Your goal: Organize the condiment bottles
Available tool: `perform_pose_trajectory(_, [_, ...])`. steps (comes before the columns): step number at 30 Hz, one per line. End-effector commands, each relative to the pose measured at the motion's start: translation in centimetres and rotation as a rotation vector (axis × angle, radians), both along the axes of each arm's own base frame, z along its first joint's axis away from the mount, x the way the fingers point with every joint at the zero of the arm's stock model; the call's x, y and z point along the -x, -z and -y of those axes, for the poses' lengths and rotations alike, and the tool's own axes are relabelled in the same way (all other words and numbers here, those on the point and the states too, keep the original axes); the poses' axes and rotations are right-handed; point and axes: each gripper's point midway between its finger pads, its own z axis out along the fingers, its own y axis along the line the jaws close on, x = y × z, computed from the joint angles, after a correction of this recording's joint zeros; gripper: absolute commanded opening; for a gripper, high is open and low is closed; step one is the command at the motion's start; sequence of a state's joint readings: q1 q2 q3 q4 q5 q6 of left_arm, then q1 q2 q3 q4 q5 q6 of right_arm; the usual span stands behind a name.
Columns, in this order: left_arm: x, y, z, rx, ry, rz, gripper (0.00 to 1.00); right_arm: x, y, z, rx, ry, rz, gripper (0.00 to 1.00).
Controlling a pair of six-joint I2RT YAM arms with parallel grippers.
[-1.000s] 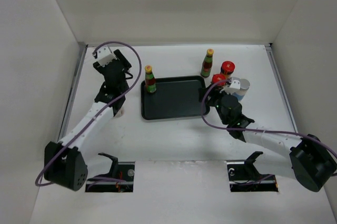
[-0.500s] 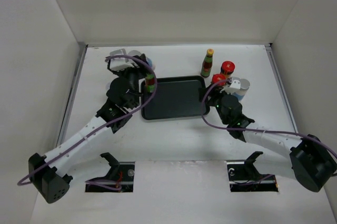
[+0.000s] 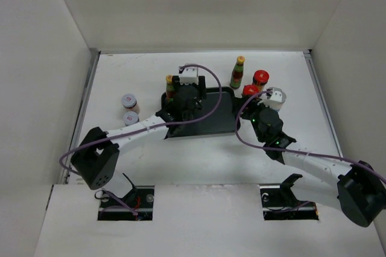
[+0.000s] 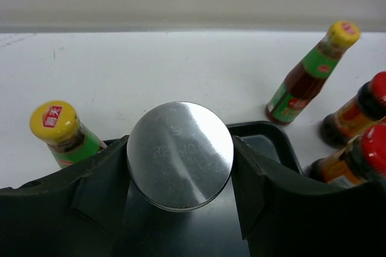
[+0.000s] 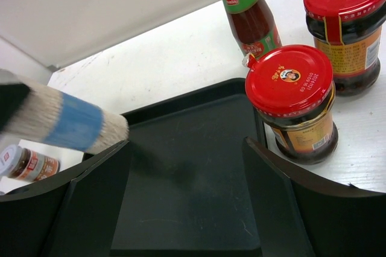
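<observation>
I need to lower the pale cylinder with my left gripper next, toward the bottom of the tray and slightly toward the yellow-capped bottle (image 3: 170, 85) at the tray's far corner.
My left gripper (image 3: 183, 95) is over the black tray (image 3: 212, 114) and shut on a pale cylinder with a blue band (image 5: 69, 125), which it holds tilted above the tray. The cylinder's silver end (image 4: 180, 155) fills the space between the jaws of my left gripper (image 4: 181, 148). A yellow-capped bottle (image 3: 170, 85) stands at the tray's far left corner, and another (image 3: 237, 72) stands behind the tray. Two red-capped jars (image 3: 260, 78) (image 3: 249, 90) stand at the tray's right. My right gripper (image 5: 186, 148) is open and empty over the tray's right part.
Two short white-lidded jars (image 3: 128, 101) (image 3: 130, 117) stand left of the tray. A pale round-topped thing (image 3: 278, 97) sits just behind my right wrist. White walls close in the table on three sides.
My left arm has swung from the table's far left to over the tray, carrying the cylinder. The two white-lidded jars now show at the left. My right arm has barely moved.
</observation>
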State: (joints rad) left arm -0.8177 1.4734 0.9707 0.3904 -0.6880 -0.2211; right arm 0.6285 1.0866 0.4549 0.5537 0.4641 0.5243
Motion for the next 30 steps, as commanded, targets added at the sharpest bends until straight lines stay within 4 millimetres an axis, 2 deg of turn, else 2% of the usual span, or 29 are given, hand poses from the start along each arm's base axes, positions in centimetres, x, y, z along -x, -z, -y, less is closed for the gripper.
perform_pose_trajectory(1, [-1.2,-2.5,-0.1,0.126,-0.031,0.108,0.44,-0.3,-1.2,0.5,-0.046,0.026,0.042,0.80])
perform_pose_trajectory(7, [-3.2,2.0,-0.5,0.079,-0.071,0.075,0.44,-0.4,-1.0,0.2,-0.045,0.019,0.035,0.80])
perform_pose_trajectory(14, [-4.7,4.1,-1.5,0.066,-0.098,0.062,0.46,-0.6,-0.8,-0.3,-0.036,0.005,0.026,0.81])
perform_pose_trajectory(17, [-4.9,4.9,-1.5,0.059,-0.100,0.049,0.55,-0.7,-0.5,-0.4,-0.034,0.005,0.018,0.81])
perform_pose_trajectory(20, [-4.8,5.1,-0.9,0.060,-0.072,0.044,0.76,-0.7,-0.5,-0.4,-0.027,0.003,0.018,0.81])
perform_pose_trajectory(23, [-4.3,4.3,-0.5,0.064,-0.050,0.053,0.87,-0.7,-0.5,-0.4,-0.034,0.004,0.018,0.83])
perform_pose_trajectory(25, [-3.7,2.8,-0.5,0.084,-0.040,0.075,0.90,-0.7,-0.6,-0.4,-0.030,0.003,0.020,0.84])
perform_pose_trajectory(27, [-2.6,0.7,-0.7,0.108,-0.031,0.107,0.91,-0.7,-0.5,-0.4,-0.035,0.004,0.019,0.85])
perform_pose_trajectory(30, [-0.7,-1.9,-2.6,0.141,-0.052,0.146,0.86,-0.7,-0.5,-0.5,-0.034,0.002,0.018,0.85])
